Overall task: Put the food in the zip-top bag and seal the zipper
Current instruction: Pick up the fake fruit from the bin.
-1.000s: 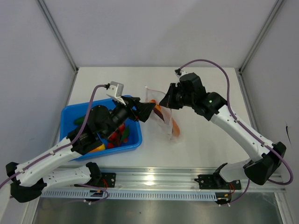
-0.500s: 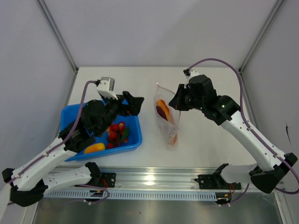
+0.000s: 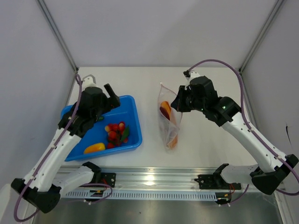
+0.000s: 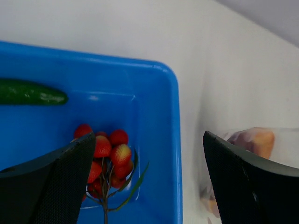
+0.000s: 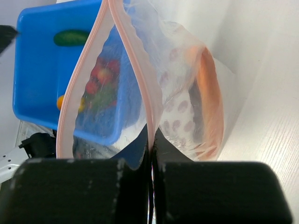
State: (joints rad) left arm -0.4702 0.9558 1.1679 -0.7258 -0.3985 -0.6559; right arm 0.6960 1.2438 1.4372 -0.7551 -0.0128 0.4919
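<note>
The stem is lower and farther back. My left gripper will next move down and back onto its bare part [image 4: 106, 200], which sticks out past the fruits.
The clear zip-top bag [image 3: 168, 125] stands on the table, right of the tray, with an orange-red wedge [image 3: 165, 110] inside. My right gripper [image 3: 176, 103] is shut on the pinkish zipper strip [image 5: 135, 60] at the bag's mouth, which gapes open. The wedge also shows in the right wrist view [image 5: 212, 102]. My left gripper [image 3: 110, 93] is open and empty above the far part of the tray. Below it in the left wrist view [image 4: 148, 136] lie a bunch of red lychees [image 4: 105, 156] and the green piece [image 4: 30, 92]. The yellow-orange piece [image 3: 94, 148] lies at the tray's near side.
The blue tray [image 3: 135, 144] sits left of centre and holds the lychees [image 3: 116, 133]. Grey walls with metal posts close in the back and sides. A metal rail runs along the table's near edge.
My left gripper has drawn back left from the bag's mouth to above the tray, empty. The wedge now sits in the bag. My right gripper shifted slightly right, still holding the bag.
</note>
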